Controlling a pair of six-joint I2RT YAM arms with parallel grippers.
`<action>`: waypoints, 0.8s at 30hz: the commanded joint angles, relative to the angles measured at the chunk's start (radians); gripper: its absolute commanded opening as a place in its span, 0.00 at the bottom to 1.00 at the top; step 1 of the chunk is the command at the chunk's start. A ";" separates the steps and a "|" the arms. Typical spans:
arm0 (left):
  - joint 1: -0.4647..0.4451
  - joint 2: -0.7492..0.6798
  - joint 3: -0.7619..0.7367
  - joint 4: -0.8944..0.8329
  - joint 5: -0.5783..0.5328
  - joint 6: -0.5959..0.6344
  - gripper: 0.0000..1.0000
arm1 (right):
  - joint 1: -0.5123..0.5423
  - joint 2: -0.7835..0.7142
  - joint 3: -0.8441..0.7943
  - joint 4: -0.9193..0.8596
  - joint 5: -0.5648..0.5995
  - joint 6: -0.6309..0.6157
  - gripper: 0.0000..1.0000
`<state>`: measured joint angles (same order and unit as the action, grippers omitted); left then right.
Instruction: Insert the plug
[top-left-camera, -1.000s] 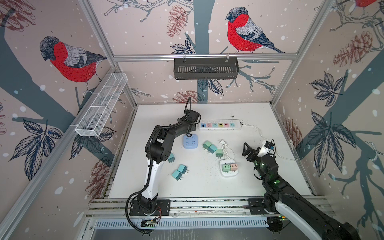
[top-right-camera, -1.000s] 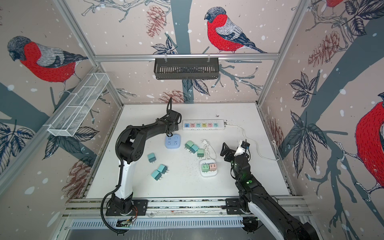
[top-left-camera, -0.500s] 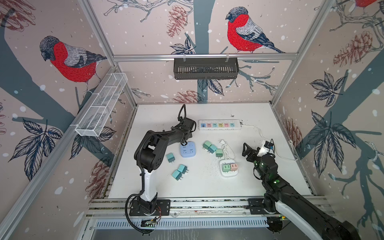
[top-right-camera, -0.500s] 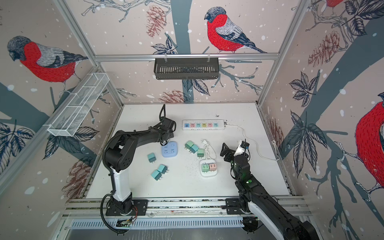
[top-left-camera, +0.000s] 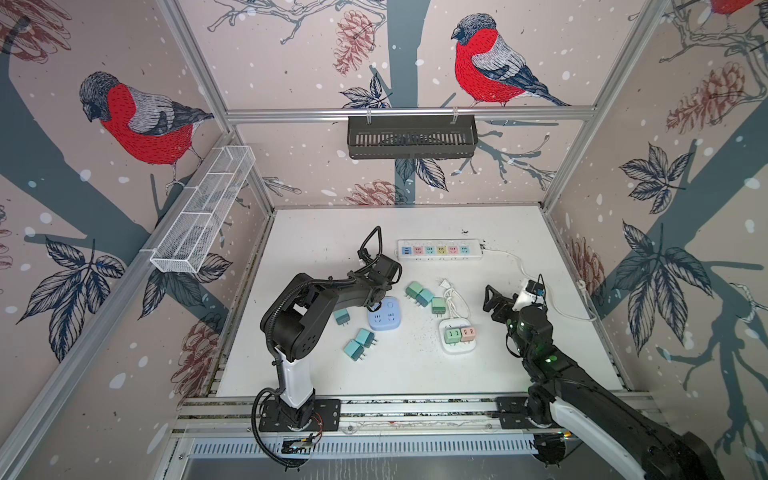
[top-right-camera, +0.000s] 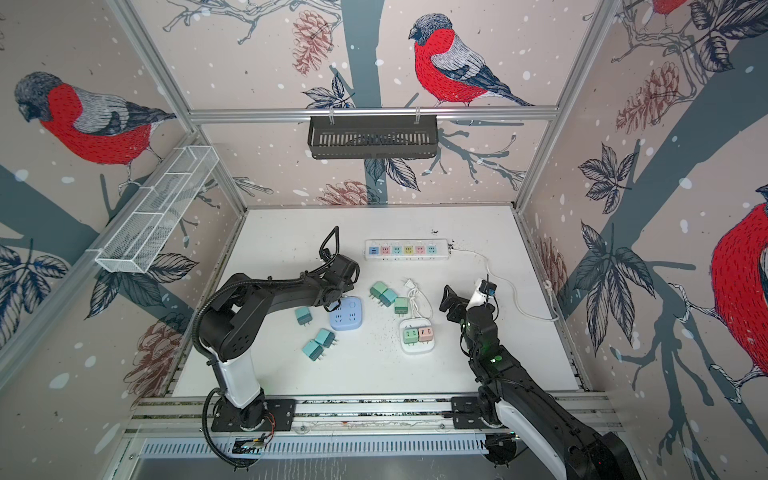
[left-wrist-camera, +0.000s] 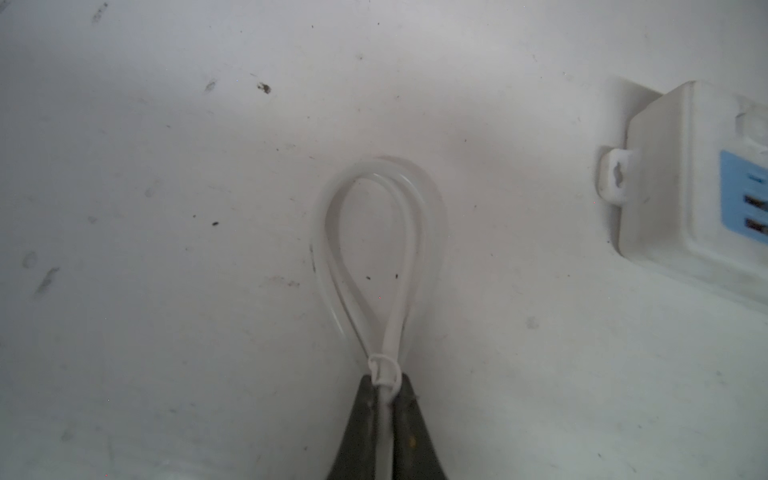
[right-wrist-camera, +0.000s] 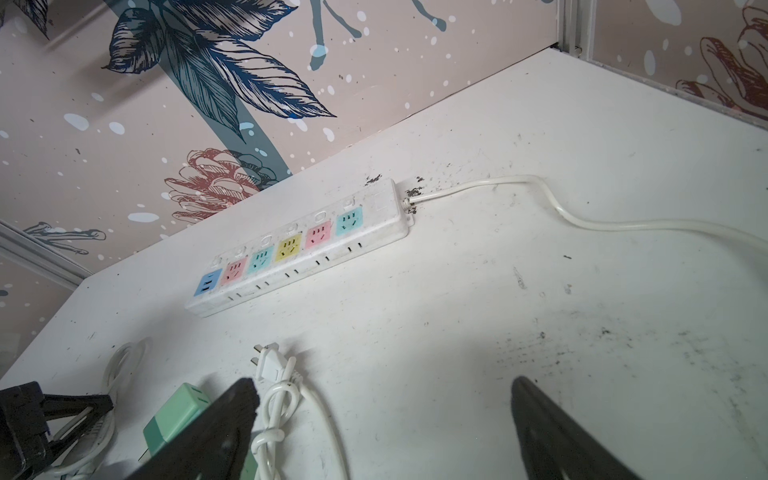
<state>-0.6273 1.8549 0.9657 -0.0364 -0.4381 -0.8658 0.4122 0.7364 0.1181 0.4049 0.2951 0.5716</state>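
Note:
I will slide my left gripper back and over to the tabletop beside the green adapters next, then open it to release the white cable (left-wrist-camera: 374, 249), as its tied loop is already low.
My left gripper (left-wrist-camera: 385, 384) is shut on a tied loop of white cable (left-wrist-camera: 374, 249) lying on the table. In both top views it sits low at the far-left corner of a blue socket cube (top-left-camera: 384, 316) (top-right-camera: 347, 316). A white two-pin plug (right-wrist-camera: 268, 365) (top-left-camera: 444, 284) on a bundled cord lies loose in front of the white power strip (top-left-camera: 440, 249) (right-wrist-camera: 299, 245). My right gripper (right-wrist-camera: 384, 399) (top-left-camera: 505, 303) hovers open just right of that cord, with nothing between its fingers. The plug of the cable in my left gripper is hidden.
A white socket cube (top-left-camera: 457, 340) holds a green and a pink adapter. Loose green adapters (top-left-camera: 419, 293) lie mid-table and teal ones (top-left-camera: 359, 343) at the front left. The strip's cord (top-left-camera: 519, 266) runs to the right wall. A black basket (top-left-camera: 411, 137) hangs on the back wall.
My left arm has drawn back from beside the power strip toward the front, still shut on the cable. The blue socket cube has slid forward with it. The right arm has stayed put.

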 joint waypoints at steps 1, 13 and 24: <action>-0.035 -0.008 -0.038 -0.145 0.116 -0.104 0.00 | 0.001 0.025 0.018 0.023 0.002 -0.004 0.95; -0.128 -0.073 -0.052 -0.182 0.066 -0.215 0.00 | 0.044 0.099 0.182 -0.164 -0.038 0.002 0.82; -0.142 -0.285 -0.095 -0.138 0.104 -0.086 0.73 | 0.577 0.208 0.488 -0.485 0.292 0.116 0.76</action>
<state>-0.7689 1.6249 0.8738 -0.1768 -0.3550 -1.0195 0.8917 0.9215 0.5667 0.0498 0.4397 0.6228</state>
